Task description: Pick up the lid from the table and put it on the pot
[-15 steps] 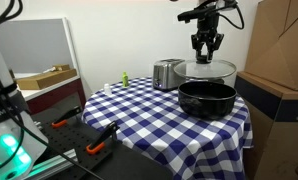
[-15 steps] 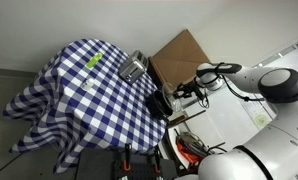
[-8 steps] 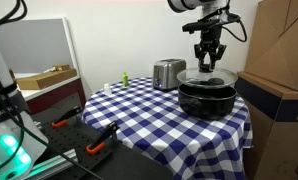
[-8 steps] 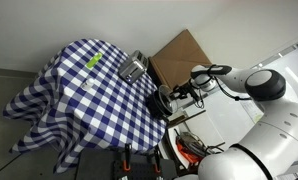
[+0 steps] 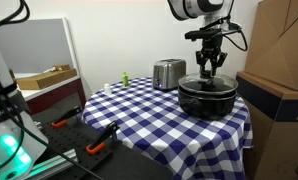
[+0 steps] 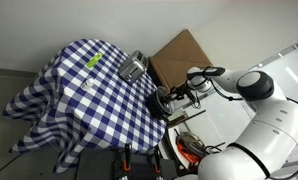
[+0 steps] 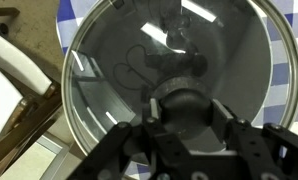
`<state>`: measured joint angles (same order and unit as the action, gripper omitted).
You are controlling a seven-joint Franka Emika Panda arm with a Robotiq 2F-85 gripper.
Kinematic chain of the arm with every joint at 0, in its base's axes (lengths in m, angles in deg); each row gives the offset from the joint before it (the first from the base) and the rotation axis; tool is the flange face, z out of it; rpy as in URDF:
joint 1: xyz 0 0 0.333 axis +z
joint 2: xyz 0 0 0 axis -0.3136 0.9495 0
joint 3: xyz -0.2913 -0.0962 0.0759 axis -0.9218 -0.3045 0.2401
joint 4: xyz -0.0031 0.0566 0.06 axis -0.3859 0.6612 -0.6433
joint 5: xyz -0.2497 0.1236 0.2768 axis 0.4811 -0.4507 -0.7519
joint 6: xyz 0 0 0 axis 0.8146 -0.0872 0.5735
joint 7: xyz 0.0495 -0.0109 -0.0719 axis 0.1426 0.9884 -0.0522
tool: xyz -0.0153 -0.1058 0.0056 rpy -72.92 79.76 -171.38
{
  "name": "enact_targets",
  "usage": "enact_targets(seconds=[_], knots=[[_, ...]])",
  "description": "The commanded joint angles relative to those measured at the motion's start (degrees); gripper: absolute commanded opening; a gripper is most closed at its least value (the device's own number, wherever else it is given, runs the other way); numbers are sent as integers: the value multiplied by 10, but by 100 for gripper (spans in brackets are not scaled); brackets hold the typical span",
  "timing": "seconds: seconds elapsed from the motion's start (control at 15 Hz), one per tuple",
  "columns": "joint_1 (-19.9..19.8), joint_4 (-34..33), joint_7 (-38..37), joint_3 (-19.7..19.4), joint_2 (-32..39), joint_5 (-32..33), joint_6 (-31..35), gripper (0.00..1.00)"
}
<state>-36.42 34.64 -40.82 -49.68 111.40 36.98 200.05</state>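
The clear glass lid (image 5: 208, 81) should go onto the black pot's rim, so my gripper needs to lower it slightly first and then let go of the lid's dark knob.
The clear glass lid (image 7: 119, 70) with a thin metal rim fills the wrist view. Its dark centre knob (image 7: 184, 100) sits between the fingers of my gripper (image 7: 186, 108), which is shut on it. In an exterior view the gripper (image 5: 209, 68) holds the lid (image 5: 208, 81) level on or just above the rim of the black pot (image 5: 207, 99), at the table's far right. In an exterior view the pot (image 6: 160, 103) stands at the edge of the checkered table (image 6: 84, 95) with the gripper (image 6: 172, 94) over it. I cannot tell whether lid and pot touch.
A shiny silver toaster (image 5: 169, 72) stands behind the pot; it also shows in an exterior view (image 6: 133, 68). A small green bottle (image 5: 124, 78) stands at the back of the table. A cardboard box (image 5: 279, 70) is close on the right. A shelf with a tray (image 5: 44, 77) is to the left.
My gripper has come down and slightly forward with the lid, from above and behind the pot to the pot's rim.
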Motion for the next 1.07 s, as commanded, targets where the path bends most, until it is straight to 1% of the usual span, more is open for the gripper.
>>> enact_targets(seconds=[0.0,0.8,0.87,0.93,1.0], knots=[[-12,-38,22,9,17,-13,-31,25],[-21,-50,24,13,38,-15,-45,25],[-21,-53,19,12,39,-15,-51,75],[-22,-54,20,12,39,-16,-54,76],[-23,-56,21,12,39,-18,-57,81]])
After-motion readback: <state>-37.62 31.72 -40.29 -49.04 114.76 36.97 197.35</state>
